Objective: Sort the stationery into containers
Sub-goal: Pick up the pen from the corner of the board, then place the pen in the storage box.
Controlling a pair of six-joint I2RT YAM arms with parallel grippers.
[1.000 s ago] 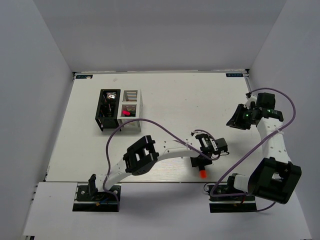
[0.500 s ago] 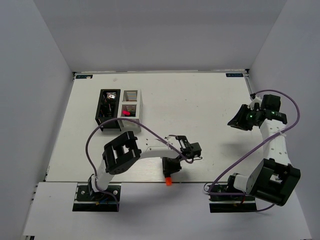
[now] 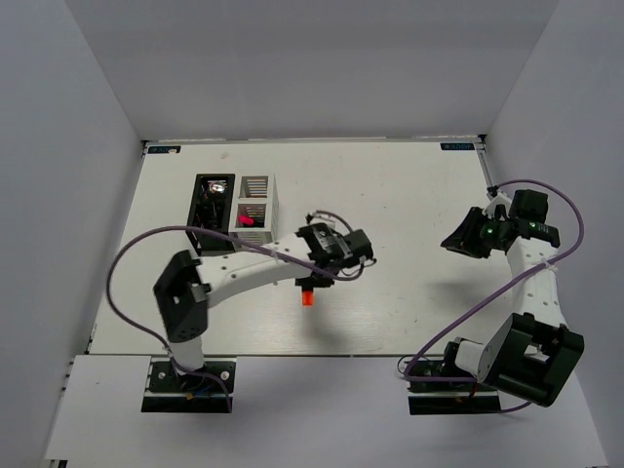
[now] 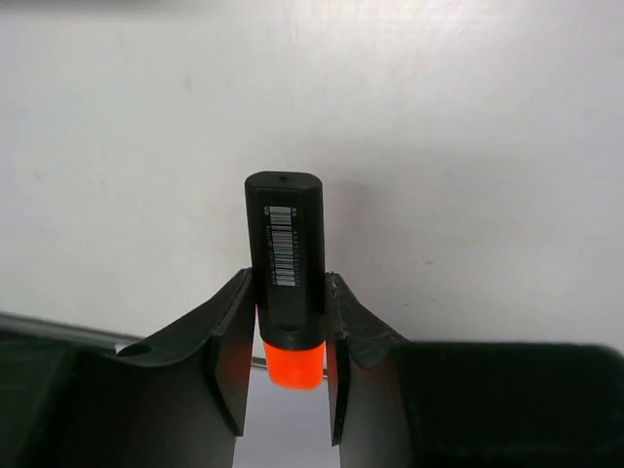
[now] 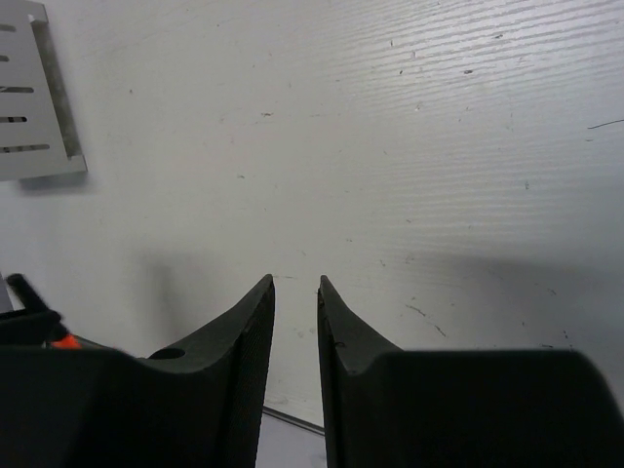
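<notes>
The robot should bring its left gripper outward and to the left in the top view, over the white organiser's near section (image 3: 253,216), because the section's open top can take the marker.
My left gripper (image 3: 308,285) is shut on a black marker with an orange cap (image 3: 308,299), held above the table a little right of and nearer than the organisers. In the left wrist view the marker (image 4: 285,244) sits between the two fingers, its orange cap (image 4: 292,363) towards the wrist and its black end pointing out. The black organiser (image 3: 212,213) and the white organiser (image 3: 255,210) stand side by side at the far left. A pink item (image 3: 246,221) lies in the white one. My right gripper (image 3: 456,241) hovers at the right, empty, its jaws (image 5: 295,285) almost together.
Dark items and something bright lie in the black organiser. The left arm's purple cable (image 3: 146,244) loops over the table's left part. The right arm's cable (image 3: 487,297) hangs at the right. A white slotted panel (image 5: 34,97) shows at the top left of the right wrist view.
My left arm has swung left and away from the near edge, carrying the orange-capped marker towards the organisers. The right gripper has hardly moved.
</notes>
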